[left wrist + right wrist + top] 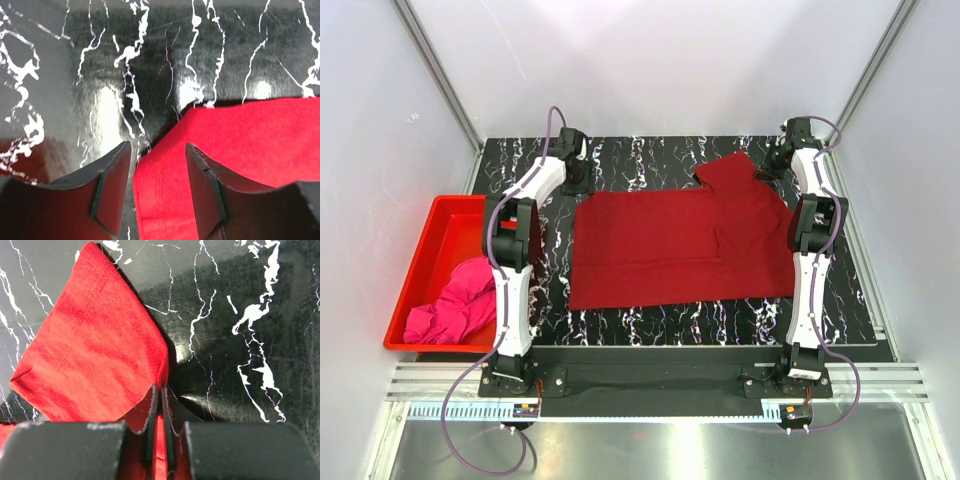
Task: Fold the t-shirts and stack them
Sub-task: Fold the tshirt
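Next, before closing, my left gripper shifts slightly toward the dark crimson t-shirt and comes down onto its far corner (587, 199) (161, 159).
The dark crimson t-shirt (680, 245) lies spread flat in the middle of the black marbled table (650, 325). My left gripper (579, 181) hovers at its far left corner. In the left wrist view this gripper (157, 150) is open, and the shirt's edge (240, 145) lies between the fingers and under the right one. My right gripper (762, 170) is at the far right sleeve. There it (161, 388) is shut on the sleeve's edge (95, 350), with thin cloth between the pads. The magenta pink t-shirt (450, 305) lies crumpled in the bin.
A red plastic bin (430, 225) stands at the table's left edge beside the left arm. White walls and metal frame posts close in the table at the back and sides. The arm bases sit on a rail (650, 380) at the near edge.
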Motion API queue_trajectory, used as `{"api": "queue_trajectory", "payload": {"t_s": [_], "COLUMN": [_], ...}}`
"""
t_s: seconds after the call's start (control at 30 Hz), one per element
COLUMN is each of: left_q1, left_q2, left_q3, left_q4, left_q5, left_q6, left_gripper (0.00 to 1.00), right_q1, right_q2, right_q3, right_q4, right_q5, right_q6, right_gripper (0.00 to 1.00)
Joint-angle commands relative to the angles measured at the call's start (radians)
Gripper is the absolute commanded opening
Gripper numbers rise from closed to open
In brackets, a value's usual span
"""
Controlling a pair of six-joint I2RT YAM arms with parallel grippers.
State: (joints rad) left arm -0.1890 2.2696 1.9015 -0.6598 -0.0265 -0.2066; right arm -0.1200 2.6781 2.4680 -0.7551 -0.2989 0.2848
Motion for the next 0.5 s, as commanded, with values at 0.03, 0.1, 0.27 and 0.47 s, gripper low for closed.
{"api": "queue_trajectory", "payload": {"t_s": [0.03,0.1,0.27,0.47], "left_q1": [0.005,0.005,0.005,0.005], "left_q2": [0.053,0.074,0.105,0.091], "left_q3": [0.076,0.111,0.128,0.13], "left_q4": [0.02,0.009,0.014,0.028], "left_q5": [0.062,0.098,0.137,0.188], "left_q6": [0.027,0.029,0.032,0.021], "left_gripper": [0.54,0.55,0.52,0.07], "right_q1": [0.006,0.006,0.006,0.006], "right_q2": [-0.037,-0.04,-0.05,-0.061], "right_q3": [0.016,0.011,-0.009,0.015], "right_q4": [-0.015,-0.016,-0.009,0.005], "right_q5": [-0.014,-0.017,-0.042,-0.075], "right_q6": [0.004,0.002,0.025,0.08], "right_gripper": [0.09,0.09,0.08,0.02]}}
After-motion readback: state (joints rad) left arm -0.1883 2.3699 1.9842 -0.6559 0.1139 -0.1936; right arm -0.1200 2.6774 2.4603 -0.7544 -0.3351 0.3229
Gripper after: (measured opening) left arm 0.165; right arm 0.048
